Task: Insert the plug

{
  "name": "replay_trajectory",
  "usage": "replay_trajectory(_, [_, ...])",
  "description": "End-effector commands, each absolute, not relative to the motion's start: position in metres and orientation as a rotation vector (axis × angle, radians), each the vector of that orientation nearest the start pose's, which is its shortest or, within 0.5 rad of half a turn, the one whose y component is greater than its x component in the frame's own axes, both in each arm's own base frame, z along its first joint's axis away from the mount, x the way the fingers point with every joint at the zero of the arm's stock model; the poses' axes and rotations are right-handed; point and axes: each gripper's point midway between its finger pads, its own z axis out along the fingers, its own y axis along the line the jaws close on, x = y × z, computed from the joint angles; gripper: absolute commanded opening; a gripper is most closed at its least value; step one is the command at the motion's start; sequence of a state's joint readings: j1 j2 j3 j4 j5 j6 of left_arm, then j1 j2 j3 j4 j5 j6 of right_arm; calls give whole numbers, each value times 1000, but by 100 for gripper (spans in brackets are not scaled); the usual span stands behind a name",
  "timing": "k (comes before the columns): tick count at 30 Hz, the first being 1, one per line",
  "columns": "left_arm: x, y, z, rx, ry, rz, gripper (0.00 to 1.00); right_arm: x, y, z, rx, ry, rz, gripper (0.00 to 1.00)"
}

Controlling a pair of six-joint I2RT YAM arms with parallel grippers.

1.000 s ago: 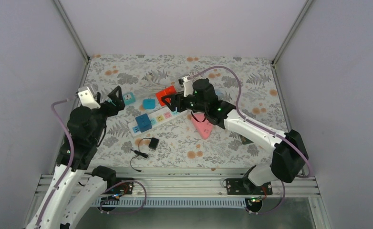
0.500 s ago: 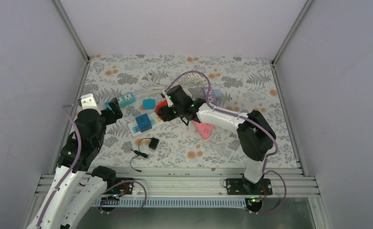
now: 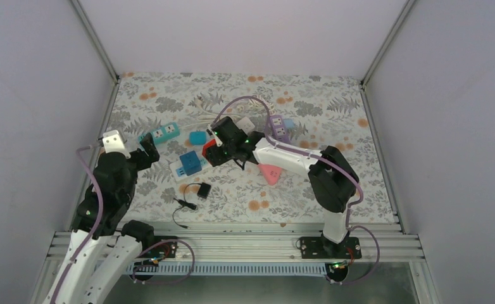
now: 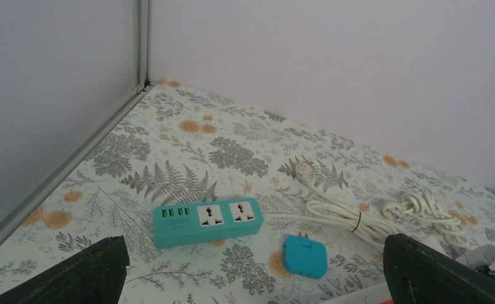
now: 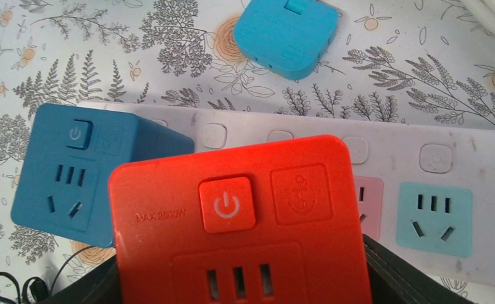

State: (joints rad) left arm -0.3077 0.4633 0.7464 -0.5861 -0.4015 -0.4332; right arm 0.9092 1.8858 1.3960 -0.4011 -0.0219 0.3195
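The right gripper moves down and turns onto the power strip beside the blue cube next and releases the red plug, which hangs crooked over that strip.
My right gripper is shut on a red cube plug with a power button on its face. Its black fingers press the cube's two sides. The red plug hangs just over the white power strip, above its yellow socket and right beside a blue cube that sits plugged into the strip's left end. A light blue socket lies free to the right. My left gripper is open and empty at the left, facing a teal power strip.
A light blue flat adapter lies behind the white power strip. Coiled white cables trail to the back. A pink object sits under my right arm, a purple strip behind it, and a black adapter with cable in front.
My right arm has swung left and down, carrying the red plug to just over the white strip. My left arm has drawn back toward the near left.
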Motion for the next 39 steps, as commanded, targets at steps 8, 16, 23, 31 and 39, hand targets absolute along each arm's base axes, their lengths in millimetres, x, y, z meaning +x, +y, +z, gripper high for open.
replay_trajectory(8, [228,-1,289,-386,1792,-137,100,317,410,111,-713,2423,522,44])
replay_trajectory(16, [228,0,288,-386,1792,-128,100,319,405,95,-680,2471,474,44])
replay_trajectory(23, [228,1,289,-387,1789,-119,100,321,396,84,-637,2513,384,41])
replay_trajectory(31, [230,2,288,-385,1795,-110,100,310,402,69,-693,2548,349,42])
replay_trajectory(39, [230,3,288,-389,1795,-104,100,297,396,42,-677,2608,225,42])
